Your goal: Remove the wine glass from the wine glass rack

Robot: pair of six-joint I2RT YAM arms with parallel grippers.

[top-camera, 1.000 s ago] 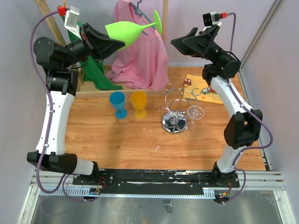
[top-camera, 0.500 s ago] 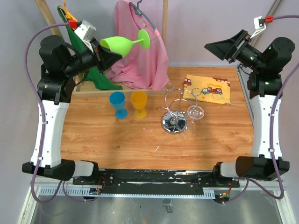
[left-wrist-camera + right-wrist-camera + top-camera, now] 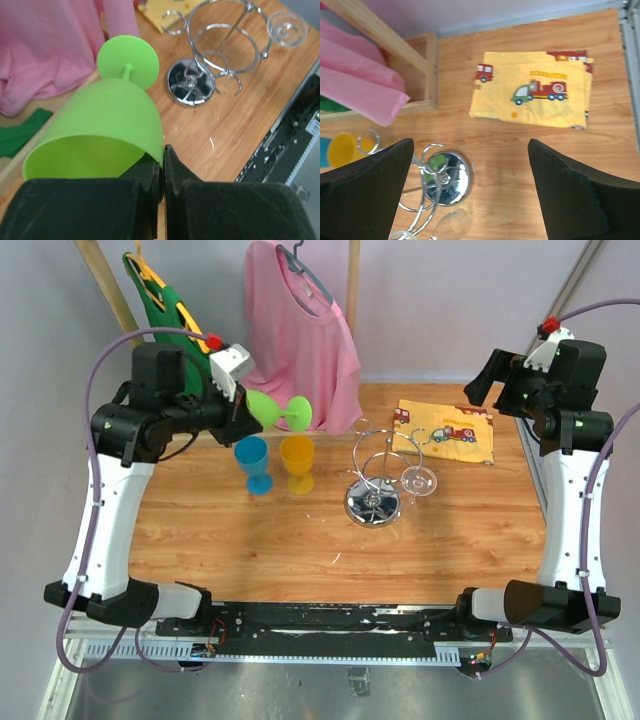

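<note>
My left gripper tilts downward and goes back and down over bare wood before the blue cup next, since the green glass is sideways.
The silver wire wine glass rack (image 3: pixel 373 472) stands on the wooden table, right of centre. A clear wine glass (image 3: pixel 420 480) hangs upside down from its right arm. My left gripper (image 3: pixel 240 412) is shut on the rim of a green plastic wine glass (image 3: pixel 272 408), held on its side above the blue cup. The left wrist view shows the pinched rim of the green glass (image 3: pixel 100 135), with the rack (image 3: pixel 215 65) and the clear glass (image 3: pixel 286 28) beyond. My right gripper (image 3: pixel 492 382) is open and empty, high at the back right. The right wrist view shows the rack base (image 3: pixel 451 179) and the clear glass (image 3: pixel 454 223) below.
A blue cup (image 3: pixel 252 462) and a yellow cup (image 3: pixel 297 461) stand left of the rack. A yellow fire-truck cloth (image 3: pixel 445 430) lies at the back right. A pink shirt (image 3: pixel 300 340) and a green garment (image 3: pixel 165 300) hang on a wooden frame behind.
My left arm has brought the green glass down from high at the back to just above the cups. My right arm has swung back to the right.
</note>
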